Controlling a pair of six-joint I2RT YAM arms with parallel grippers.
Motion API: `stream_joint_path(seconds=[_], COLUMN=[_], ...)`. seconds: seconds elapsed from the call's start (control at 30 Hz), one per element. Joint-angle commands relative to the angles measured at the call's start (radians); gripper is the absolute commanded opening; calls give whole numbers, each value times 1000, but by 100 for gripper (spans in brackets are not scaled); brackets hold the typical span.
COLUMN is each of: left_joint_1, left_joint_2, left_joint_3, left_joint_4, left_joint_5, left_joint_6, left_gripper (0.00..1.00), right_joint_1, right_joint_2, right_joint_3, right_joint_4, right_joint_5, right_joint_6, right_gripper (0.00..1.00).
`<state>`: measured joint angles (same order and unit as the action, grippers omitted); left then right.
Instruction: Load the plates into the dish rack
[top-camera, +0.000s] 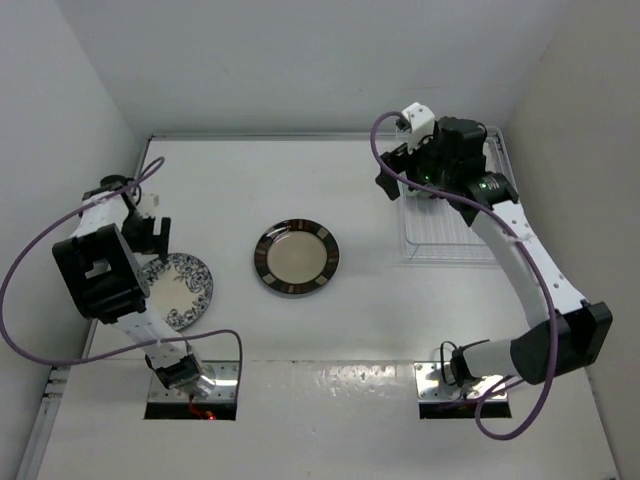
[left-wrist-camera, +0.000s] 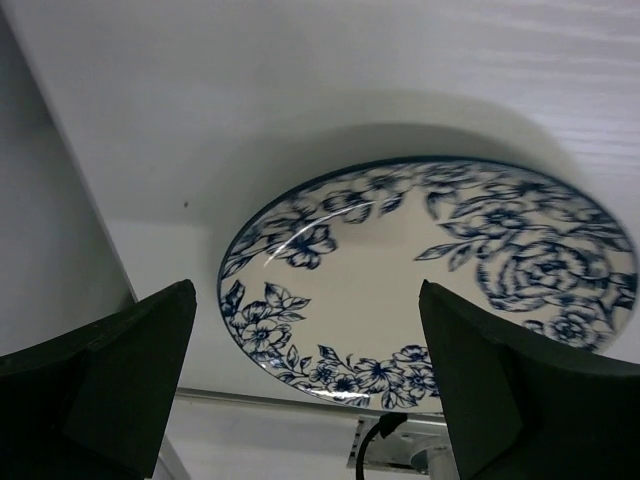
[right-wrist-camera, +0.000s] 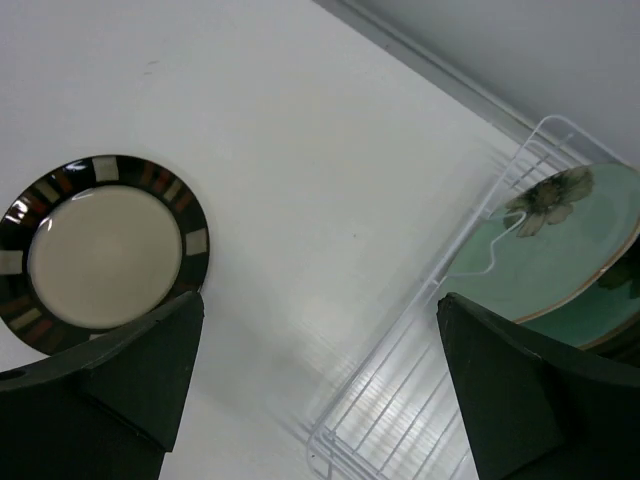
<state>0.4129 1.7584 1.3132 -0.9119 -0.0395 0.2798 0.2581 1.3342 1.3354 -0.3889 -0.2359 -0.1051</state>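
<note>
My left gripper is still above the floral plate's far rim and should next go down, back and toward the side, to the plate's wall-side rim.
A white-blue floral plate (top-camera: 181, 290) (left-wrist-camera: 430, 290) lies flat at the table's left. My left gripper (top-camera: 150, 232) (left-wrist-camera: 310, 400) hovers open just behind its far rim, with nothing between the fingers. A cream plate with a brown patterned rim (top-camera: 296, 258) (right-wrist-camera: 100, 250) lies flat mid-table. The dish rack (top-camera: 440, 240) (right-wrist-camera: 430, 400) stands at the back right. A mint-green plate with a dark flower (right-wrist-camera: 560, 250) leans in it, with another plate's edge behind it. My right gripper (top-camera: 398, 172) (right-wrist-camera: 320, 400) hangs open and empty above the rack's left edge.
White walls close in the table on the left, back and right. Purple cables loop off both arms (top-camera: 30, 300). Metal base plates (top-camera: 190, 385) sit at the near edge. The rack's near half (top-camera: 445, 250) holds bare wire.
</note>
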Motion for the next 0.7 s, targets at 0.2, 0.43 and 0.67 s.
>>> stream_joint_path(seconds=[0.2, 0.43, 0.67], left_joint_1=[219, 360, 455], left_joint_2=[-120, -87, -50], left_joint_3=[-213, -354, -364], left_joint_4=[116, 107, 107], left_joint_5=[-11, 171, 311], left_joint_6=[28, 171, 229], left_gripper=[99, 89, 22], right_joint_1=[30, 79, 118], right_joint_2=[59, 56, 56], right_joint_3=[51, 28, 42], right_joint_4=[-2, 44, 79], right_joint_5=[-55, -34, -8], right_joint_6=[33, 25, 5], right_gripper=[100, 100, 100])
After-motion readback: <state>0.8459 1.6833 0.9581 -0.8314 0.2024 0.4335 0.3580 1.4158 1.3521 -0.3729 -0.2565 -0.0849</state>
